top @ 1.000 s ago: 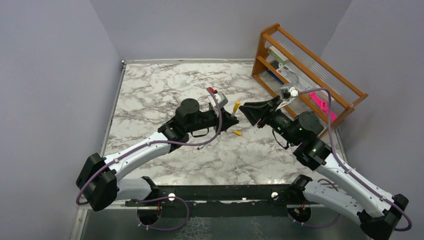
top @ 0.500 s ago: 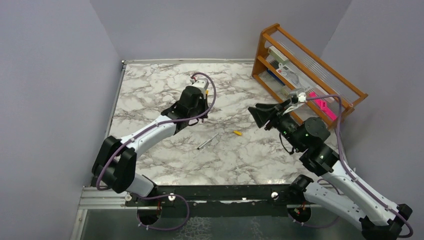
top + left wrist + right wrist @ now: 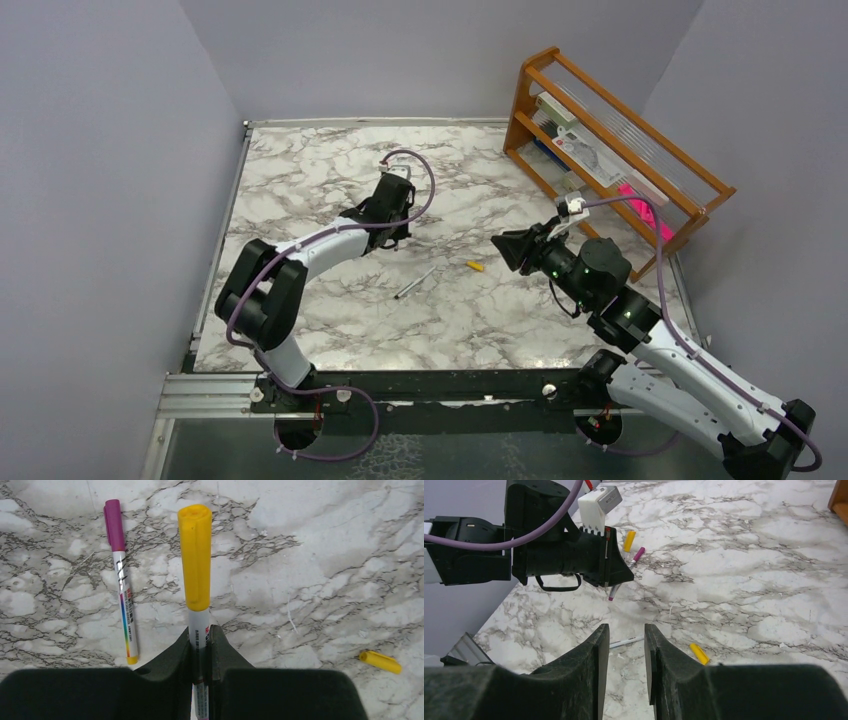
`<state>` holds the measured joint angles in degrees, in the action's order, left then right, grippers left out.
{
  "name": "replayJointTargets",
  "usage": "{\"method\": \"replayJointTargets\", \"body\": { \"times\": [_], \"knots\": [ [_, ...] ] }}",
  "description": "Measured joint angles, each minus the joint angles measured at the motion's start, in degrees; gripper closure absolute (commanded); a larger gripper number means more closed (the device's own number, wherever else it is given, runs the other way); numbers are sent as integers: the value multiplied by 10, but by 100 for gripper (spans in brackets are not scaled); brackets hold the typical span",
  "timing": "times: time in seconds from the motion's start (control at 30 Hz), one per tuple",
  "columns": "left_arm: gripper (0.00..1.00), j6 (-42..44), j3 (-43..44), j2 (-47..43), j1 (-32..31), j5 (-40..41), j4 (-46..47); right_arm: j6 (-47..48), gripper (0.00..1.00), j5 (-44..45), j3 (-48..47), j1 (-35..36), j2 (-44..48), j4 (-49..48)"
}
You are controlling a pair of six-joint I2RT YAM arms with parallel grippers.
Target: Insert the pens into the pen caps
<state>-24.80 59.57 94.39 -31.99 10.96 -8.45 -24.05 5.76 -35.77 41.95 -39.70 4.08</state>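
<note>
My left gripper will next go down to the marble beside the purple-capped pen and let go of the white pen.
My left gripper [image 3: 200, 630] is shut on a white pen [image 3: 198, 625] that wears a yellow cap [image 3: 195, 555] and sticks out ahead of the fingers. It also shows in the top view [image 3: 388, 228] and the right wrist view [image 3: 614, 577]. A second pen with a purple cap [image 3: 120, 575] lies on the marble just to its left. A bare pen [image 3: 415, 282] and a loose yellow cap [image 3: 475, 266] lie mid-table. They also show in the right wrist view, the pen [image 3: 626, 641] and the cap [image 3: 699, 653]. My right gripper [image 3: 626, 630] is open and empty, above them [image 3: 505, 247].
A wooden rack [image 3: 610, 130] stands at the back right with a flat pink object [image 3: 640, 205] on its near end. Grey walls close in the marble table [image 3: 300, 170] at the left and back.
My left gripper has swung from the table's middle to the back left with the yellow-capped pen. That uncovered the bare pen. My right gripper has drawn back a little towards me.
</note>
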Motion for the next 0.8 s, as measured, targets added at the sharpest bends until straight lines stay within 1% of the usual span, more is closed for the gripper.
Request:
{"method": "replayJointTargets", "body": {
  "times": [0.17,0.47,0.67,0.8],
  "knots": [
    [94,0,5,35,10,17,1,-3,70,17,1,0,0,9],
    [94,1,10,89,21,30,4,-3,70,17,4,0,-16,14],
    [80,8,10,97,24,35,11,-5,70,17,13,0,-18,16],
    [76,11,10,98,26,36,15,-8,70,14,13,0,-25,15]
  ]
}}
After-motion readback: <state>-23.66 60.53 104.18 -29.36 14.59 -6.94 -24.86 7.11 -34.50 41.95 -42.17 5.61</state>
